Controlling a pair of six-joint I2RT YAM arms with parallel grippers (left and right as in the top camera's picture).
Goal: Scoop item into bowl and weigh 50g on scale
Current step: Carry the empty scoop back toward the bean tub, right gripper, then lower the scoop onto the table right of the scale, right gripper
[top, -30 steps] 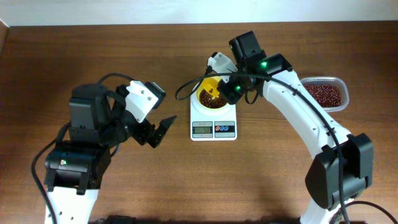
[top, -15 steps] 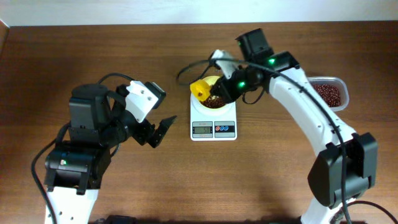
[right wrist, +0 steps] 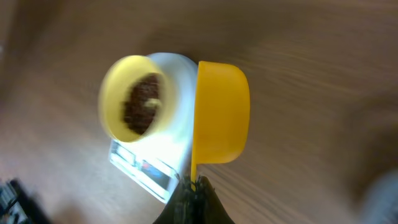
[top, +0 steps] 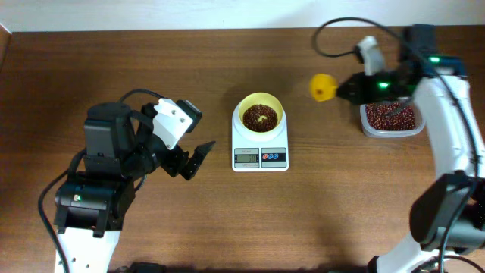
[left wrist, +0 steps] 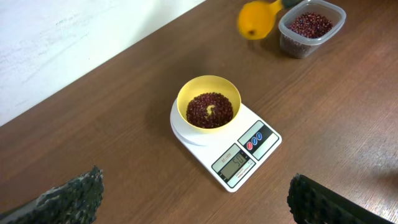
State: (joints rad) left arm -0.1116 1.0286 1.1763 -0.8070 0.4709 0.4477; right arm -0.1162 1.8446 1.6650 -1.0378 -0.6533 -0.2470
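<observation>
The scoop is empty and the beans are in the bowl (top: 261, 114). My right gripper will next move back and down to the bare table in front of the tub (top: 367, 186) and let go.
The pale yellow bowl (top: 261, 114) sits on the white scale (top: 260, 154) and holds dark red-brown beans (top: 260, 118). It also shows in the left wrist view (left wrist: 208, 111) on the scale (left wrist: 229, 147), and blurred in the right wrist view (right wrist: 135, 103). My right gripper (top: 356, 87) is shut on the handle of a yellow scoop (top: 323, 86), held between the scale and the clear tub of beans (top: 391, 118). In the right wrist view the scoop (right wrist: 221, 112) looks empty, fingers (right wrist: 194, 185) closed on its handle. My left gripper (top: 191, 161) is open and empty, left of the scale.
The clear plastic tub (left wrist: 309, 26) stands at the far right, near the table's back edge. Bare brown table lies in front of the scale and between the scale and my left gripper. A pale wall runs along the back.
My right gripper has carried the scoop away from above the bowl, rightward toward the tub. The bowl now shows fully uncovered. The left arm has not moved.
</observation>
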